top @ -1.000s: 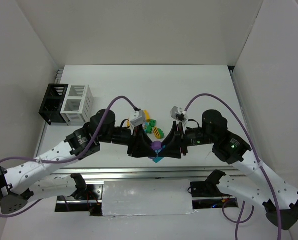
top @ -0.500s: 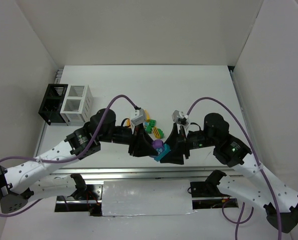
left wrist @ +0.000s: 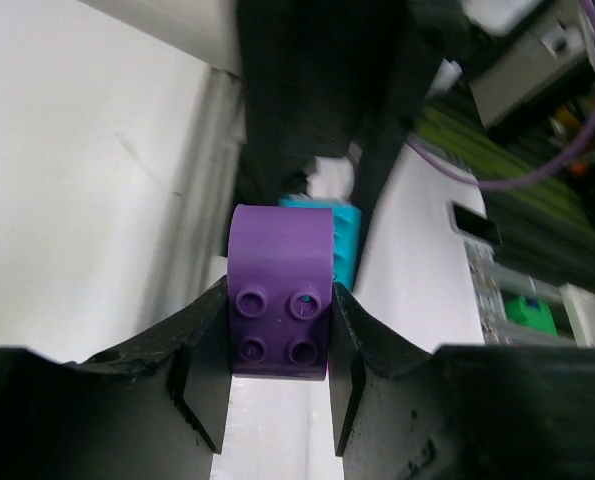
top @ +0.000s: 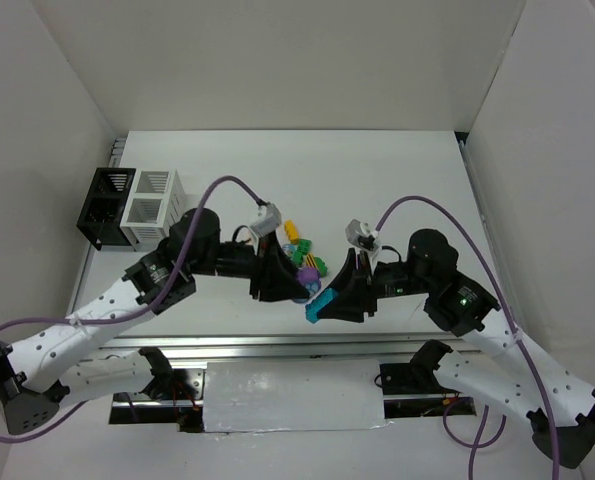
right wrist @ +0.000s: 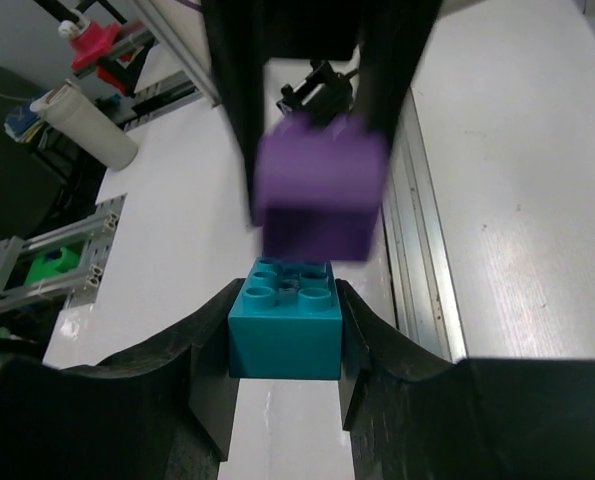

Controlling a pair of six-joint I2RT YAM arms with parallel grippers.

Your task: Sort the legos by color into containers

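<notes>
The purple and teal bricks are apart. My left gripper needs to move outward and to the left in the top view next, over the white bin's near section [top: 146, 211].
My left gripper [top: 299, 283] is shut on a purple brick [left wrist: 280, 292], held above the table near its front edge. My right gripper [top: 319, 308] is shut on a teal brick [right wrist: 284, 332], just right of and below the purple one. The two bricks are apart; the purple brick [right wrist: 320, 185] shows blurred beyond the teal one in the right wrist view, and the teal brick [left wrist: 341, 240] shows behind the purple one in the left wrist view. Yellow and green bricks [top: 307, 256] lie on the table behind the grippers. The black bin [top: 104, 207] and white bin [top: 153, 208] stand side by side at the far left.
A metal rail [top: 277, 343] runs along the table's front edge right under the grippers. White walls enclose the table on three sides.
The joined purple and teal bricks have been pulled apart. My left gripper has moved up and left with the purple brick; my right gripper keeps the teal brick and has tilted slightly right.
</notes>
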